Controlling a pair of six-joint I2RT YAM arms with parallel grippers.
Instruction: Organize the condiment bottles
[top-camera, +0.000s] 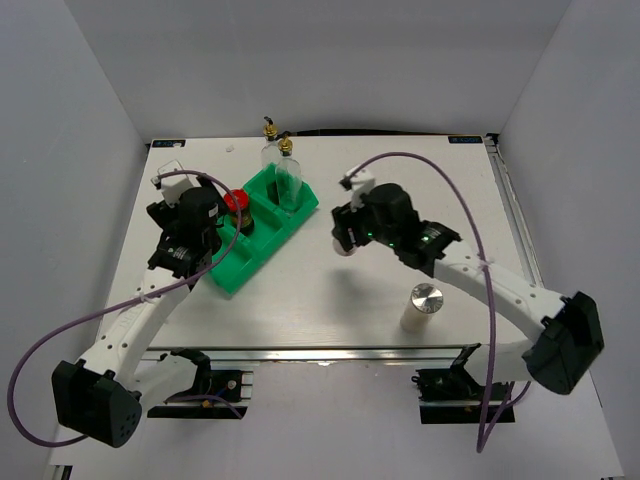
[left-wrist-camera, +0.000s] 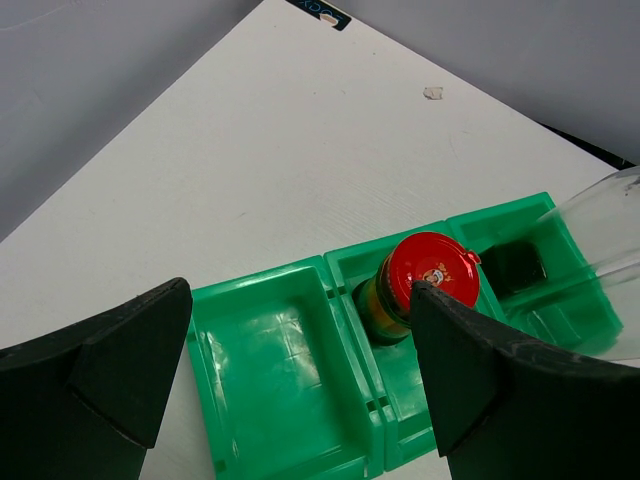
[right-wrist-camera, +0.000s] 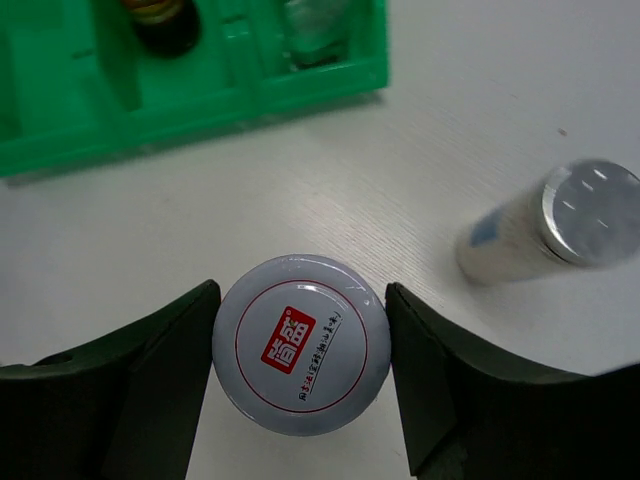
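Note:
I will move my right gripper to the left in the top view next, then lower it over the middle compartment's free end (top-camera: 264, 231) (right-wrist-camera: 188, 76), because there is still room beside the red-lidded jar.
A green tray (top-camera: 268, 232) holds the red-lidded dark jar (top-camera: 236, 203) in its middle compartment and one clear glass bottle (top-camera: 287, 180) with a gold pourer in its far compartment. A second glass bottle (top-camera: 270, 150) stands just behind the tray. My left gripper (top-camera: 210, 250) is open and empty above the tray's near compartment (left-wrist-camera: 270, 360), with the red-lidded jar (left-wrist-camera: 432, 272) beside its right finger. My right gripper (right-wrist-camera: 300, 330) is shut on the white-lidded jar (right-wrist-camera: 300, 357), right of the tray (top-camera: 345, 243). One silver-capped shaker (top-camera: 424, 306) stands at the front right. The other shaker is hidden under my right arm in the top view but shows in the right wrist view.
The shaker (right-wrist-camera: 560, 225) lies up and to the right of the held jar in the right wrist view. The tray's edge (right-wrist-camera: 200, 110) runs along the top of that view. Purple cables loop over both arms. Grey walls close off the table's back and sides.

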